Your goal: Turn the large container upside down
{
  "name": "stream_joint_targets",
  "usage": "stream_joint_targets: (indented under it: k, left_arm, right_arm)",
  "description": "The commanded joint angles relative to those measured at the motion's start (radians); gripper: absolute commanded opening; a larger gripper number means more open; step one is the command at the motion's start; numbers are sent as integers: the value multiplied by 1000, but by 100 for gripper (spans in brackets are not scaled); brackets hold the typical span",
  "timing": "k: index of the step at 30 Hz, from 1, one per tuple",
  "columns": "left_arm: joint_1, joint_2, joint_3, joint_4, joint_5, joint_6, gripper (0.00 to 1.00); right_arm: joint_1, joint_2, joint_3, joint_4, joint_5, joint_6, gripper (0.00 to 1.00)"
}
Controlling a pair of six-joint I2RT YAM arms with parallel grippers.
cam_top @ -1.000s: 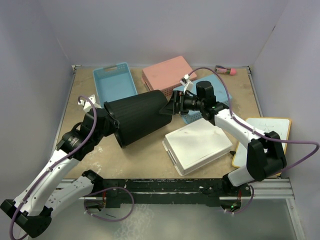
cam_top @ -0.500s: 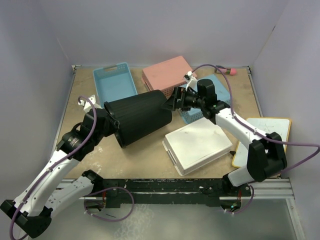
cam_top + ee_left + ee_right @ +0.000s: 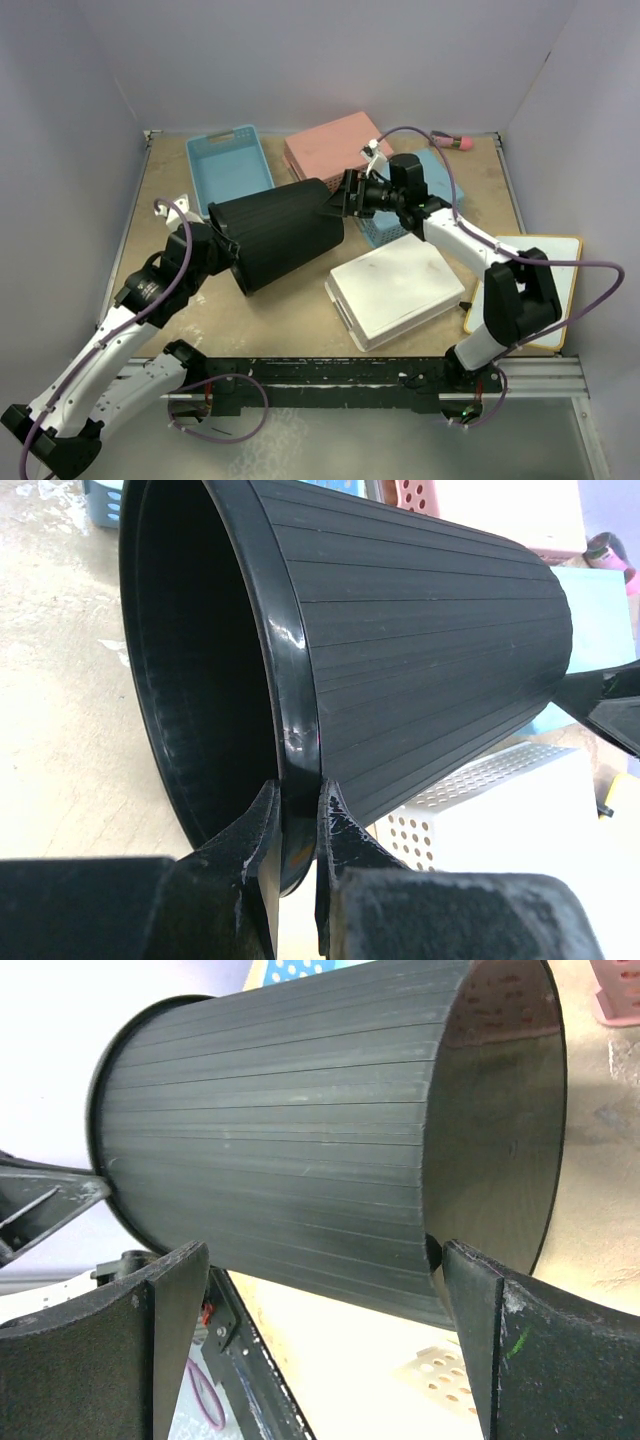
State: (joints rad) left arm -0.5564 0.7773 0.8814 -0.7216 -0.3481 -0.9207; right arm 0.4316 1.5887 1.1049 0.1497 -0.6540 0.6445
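The bin's opening still faces sideways, so the left gripper will next lower the bin's pinched rim onto the bare tabletop below, draw back slightly and let go of it.
The large container (image 3: 280,235) is a tall black ribbed bin lying tilted on its side in mid-table, its mouth toward the left arm and its base toward the right arm. My left gripper (image 3: 222,245) is shut on the bin's rim; in the left wrist view the fingers (image 3: 297,790) pinch the glossy rim of the bin (image 3: 420,630), one inside and one outside. My right gripper (image 3: 338,207) is open at the bin's base. In the right wrist view its wide-spread fingers (image 3: 325,1250) straddle the bin (image 3: 300,1140), the right finger (image 3: 480,1310) touching the base edge.
An overturned white perforated basket (image 3: 395,290) lies right of the bin. A pink basket (image 3: 335,145) and a blue basket (image 3: 230,165) stand behind it, another blue basket (image 3: 400,228) under the right arm. A yellow-edged white board (image 3: 530,280) lies far right.
My right gripper has shifted a little toward the back and left along the bin's base. The bin and the left gripper have barely moved.
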Motion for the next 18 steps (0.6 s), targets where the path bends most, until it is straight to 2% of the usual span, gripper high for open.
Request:
stream_joint_targets:
  k: [1, 8, 12, 18]
  left_arm:
    - [0, 16, -88, 66, 84, -73, 0]
    - [0, 15, -87, 74, 77, -68, 0]
    - [0, 4, -88, 62, 67, -63, 0]
    - [0, -21, -120, 60, 63, -64, 0]
  right_arm:
    - [30, -102, 62, 75, -183, 42, 100]
    - [38, -166, 54, 182, -298, 120, 100]
    - [38, -195, 64, 91, -200, 64, 100]
    - [44, -184, 77, 127, -263, 82, 100]
